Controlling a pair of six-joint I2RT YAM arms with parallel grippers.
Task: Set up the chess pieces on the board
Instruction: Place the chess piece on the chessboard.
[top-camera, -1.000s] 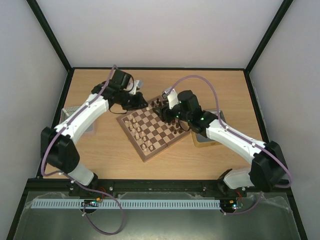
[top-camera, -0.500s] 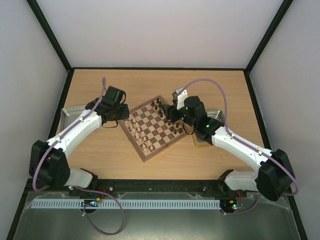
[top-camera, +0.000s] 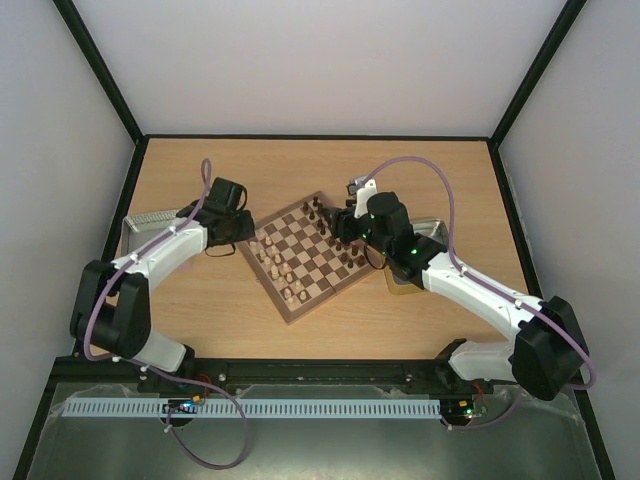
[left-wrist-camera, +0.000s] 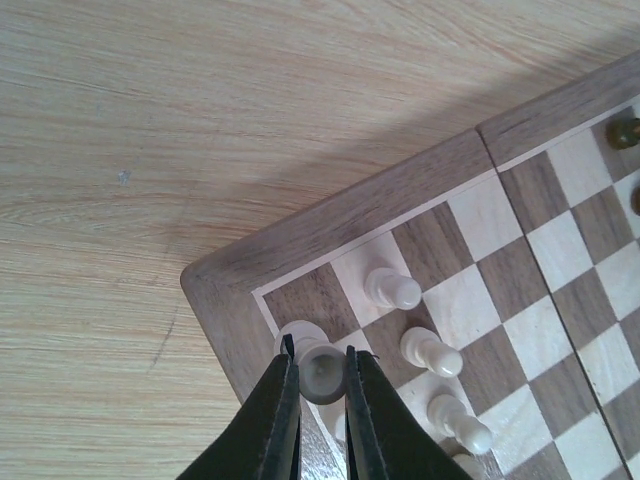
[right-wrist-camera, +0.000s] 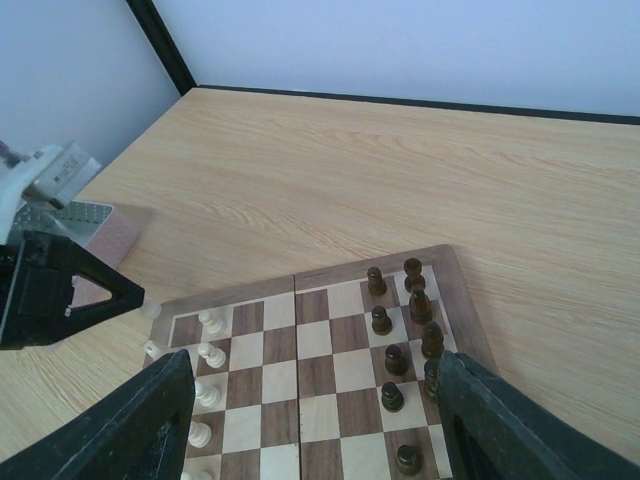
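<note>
My left gripper is holding the cream chess piece. Next I need to lower it until it stands on the bare dark corner square (left-wrist-camera: 318, 301) below, then open to release it.
The board (top-camera: 315, 262) lies turned at an angle in the middle of the table. Cream chess pieces (top-camera: 276, 268) stand along its left side and dark chessmen (top-camera: 318, 212) along its right side. My left gripper (left-wrist-camera: 320, 350) is shut on one cream chess piece (left-wrist-camera: 325, 378), held upright over the board's left corner (left-wrist-camera: 215, 290), beside a row of cream pawns (left-wrist-camera: 392, 288). In the top view the left gripper (top-camera: 248, 232) sits at that corner. My right gripper (right-wrist-camera: 310, 430) hangs open over the board (right-wrist-camera: 320, 370) with nothing between its fingers; the top view shows the right gripper (top-camera: 340, 228) above the far right squares.
A pale basket (top-camera: 148, 226) stands left of the board, behind the left arm, and shows in the right wrist view as a basket (right-wrist-camera: 95, 225) too. A tin (top-camera: 425, 268) lies under the right arm. Dark chessmen (right-wrist-camera: 400, 320) crowd the board's right edge.
The left arm swung from the board's far corner down to its left corner with the cream piece. The right gripper drew back a little toward the right.
</note>
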